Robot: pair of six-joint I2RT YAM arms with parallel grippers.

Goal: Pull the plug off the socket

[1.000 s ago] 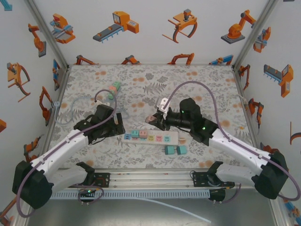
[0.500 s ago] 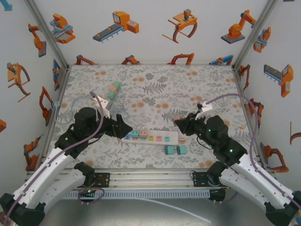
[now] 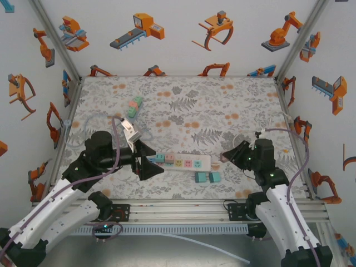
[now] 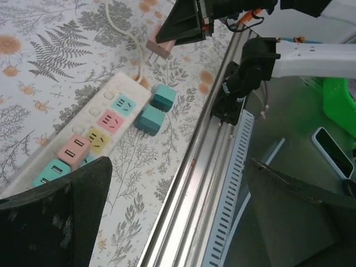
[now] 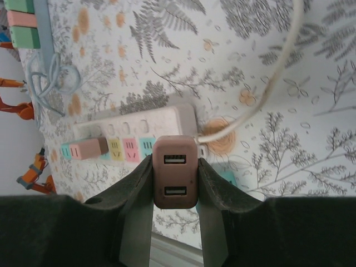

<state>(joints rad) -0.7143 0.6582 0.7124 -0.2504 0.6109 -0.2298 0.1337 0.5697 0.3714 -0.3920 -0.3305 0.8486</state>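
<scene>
The clear tabletop beside the teal plugs is below and back from my right gripper, so the gripper will move back and down next to let go of the unplugged USB plug.
A white power strip (image 3: 183,162) with coloured sockets lies near the table's front edge. My right gripper (image 5: 174,167) is shut on a brownish-pink USB plug (image 5: 174,181), held in the air off the strip's right end, with its prongs free; it shows too in the left wrist view (image 4: 158,47). Another pink plug (image 5: 86,148) sits in the strip (image 5: 139,130) near its left end. My left gripper (image 3: 147,161) hangs open at the strip's left end with nothing between its fingers (image 4: 55,222).
Two teal plugs (image 3: 207,177) lie loose in front of the strip. The strip's white cord (image 5: 261,94) curves away to the right. Several plugs (image 3: 133,105) and a pale coiled cable (image 5: 53,78) lie at the back left. A metal rail (image 4: 194,178) edges the table front.
My right gripper has drawn back to the right with the pink plug, away from over the strip. The left gripper has opened wider and swung to the strip's left end.
</scene>
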